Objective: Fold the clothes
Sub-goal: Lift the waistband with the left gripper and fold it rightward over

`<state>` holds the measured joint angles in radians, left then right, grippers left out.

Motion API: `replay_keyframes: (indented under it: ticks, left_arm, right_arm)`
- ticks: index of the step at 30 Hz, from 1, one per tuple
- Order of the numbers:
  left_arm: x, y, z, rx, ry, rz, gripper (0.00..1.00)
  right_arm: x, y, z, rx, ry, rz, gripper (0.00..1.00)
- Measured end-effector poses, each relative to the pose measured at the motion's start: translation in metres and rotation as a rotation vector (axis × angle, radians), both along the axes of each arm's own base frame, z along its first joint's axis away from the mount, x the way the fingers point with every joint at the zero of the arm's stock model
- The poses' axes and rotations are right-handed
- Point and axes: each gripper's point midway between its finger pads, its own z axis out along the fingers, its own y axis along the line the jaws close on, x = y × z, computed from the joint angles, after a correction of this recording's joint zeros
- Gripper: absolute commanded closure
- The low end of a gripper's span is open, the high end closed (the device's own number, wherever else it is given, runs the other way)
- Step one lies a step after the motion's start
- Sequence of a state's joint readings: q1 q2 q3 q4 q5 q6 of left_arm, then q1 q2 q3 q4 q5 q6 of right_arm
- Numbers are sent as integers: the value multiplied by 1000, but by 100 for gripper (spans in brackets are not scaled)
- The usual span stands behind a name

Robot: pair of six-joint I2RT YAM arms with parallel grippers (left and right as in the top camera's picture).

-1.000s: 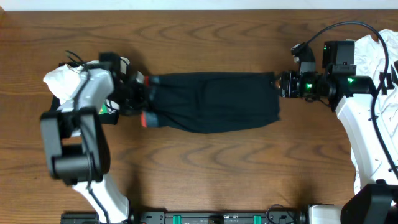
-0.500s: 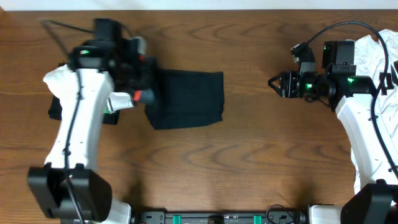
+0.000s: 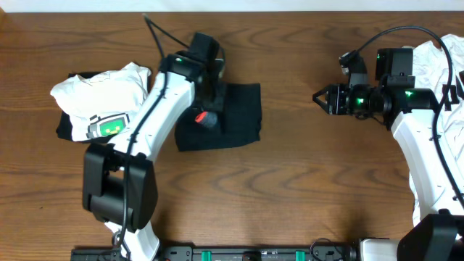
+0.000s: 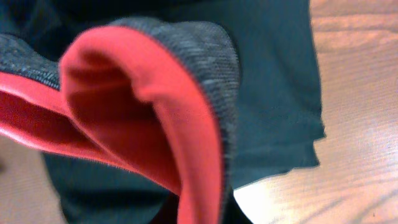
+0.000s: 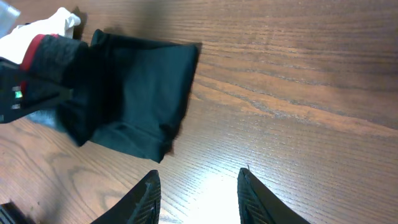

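I will next carry the waistband (image 4: 186,124) to the leggings' flat edge, which is below my left gripper and to its right in the overhead view, then lower it and let go.
The black leggings (image 3: 235,116) lie folded short on the wooden table, left of centre. My left gripper (image 3: 206,116) is over their left part, shut on the grey waistband with its red-orange edge (image 3: 201,115). In the left wrist view the waistband (image 4: 186,124) fills the left and middle of the frame, the black cloth (image 4: 273,93) lies behind it, and my fingers are hidden. My right gripper (image 3: 317,97) is open and empty, well to the right of the leggings. In the right wrist view its fingers (image 5: 148,196) stand apart over bare wood, with the leggings (image 5: 137,93) beyond them.
A white T-shirt with a green print (image 3: 101,98) lies at the far left on a dark garment (image 3: 65,127). More white clothes (image 3: 435,61) lie at the far right behind the right arm.
The leggings went from stretched between both grippers to folded short at the left. My right gripper let go and opened. My left gripper swung right over the fold with the waistband.
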<state>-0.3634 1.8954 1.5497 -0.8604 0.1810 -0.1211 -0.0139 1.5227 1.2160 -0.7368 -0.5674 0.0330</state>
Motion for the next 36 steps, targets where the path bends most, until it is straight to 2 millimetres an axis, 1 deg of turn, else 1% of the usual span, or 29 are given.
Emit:
replay_keyframes:
  ticks: [6,11,13,14,15,16,18,20,23,26,28,30,32,33,34,36]
  left_arm:
    - [15,-24,-5,-25,-68,-29,92]
    - [14,-42,-16,-26,-68,-68,88]
    - [12,-48,-20,-26,-66,-82,84]
    - [12,-52,-20,-29,-71,-89,79]
    - [12,-55,-20,-33,-77,-96,70]
    - [12,-59,-19,-43,-83,-102,54]
    - [11,-68,-17,-72,-86,-115,49]
    - [8,-74,-16,-92,-78,-133,41]
    - [2,-78,-16,-106,-60,-145,36]
    - [-2,-73,-17,-98,-36,-135,36]
    - [-4,-60,-16,-76,-16,-112,37]
    - [-1,-44,-12,-57,-14,-78,40]
    - [7,-21,-4,-46,-27,-21,50]
    - [13,-12,0,-48,-43,4,57]
    - [20,-2,5,-54,-61,34,66]
    - [33,15,12,-69,-96,84,76]
  right_arm:
    - [0,0,0,0,2,1,62]
    - [-1,0,-1,0,5,1,62]
    - [-1,0,-1,0,5,0,61]
    - [-1,0,-1,0,6,0,62]
    - [-1,0,-1,0,6,1,62]
    - [-2,0,-1,0,8,1,62]
    - [-2,0,-1,0,11,0,62]
    - [-2,0,-1,0,12,1,62]
    - [-2,0,-1,0,12,0,61]
    - [-3,0,-1,1,14,0,60]
    - [-3,0,-2,0,16,0,59]
    - [-4,0,-2,1,21,0,59]
    - [-4,0,-2,0,22,0,59]
    - [-4,0,-2,0,22,0,59]
    - [-4,0,-2,0,21,0,58]
    - [-4,0,-2,0,21,0,58]
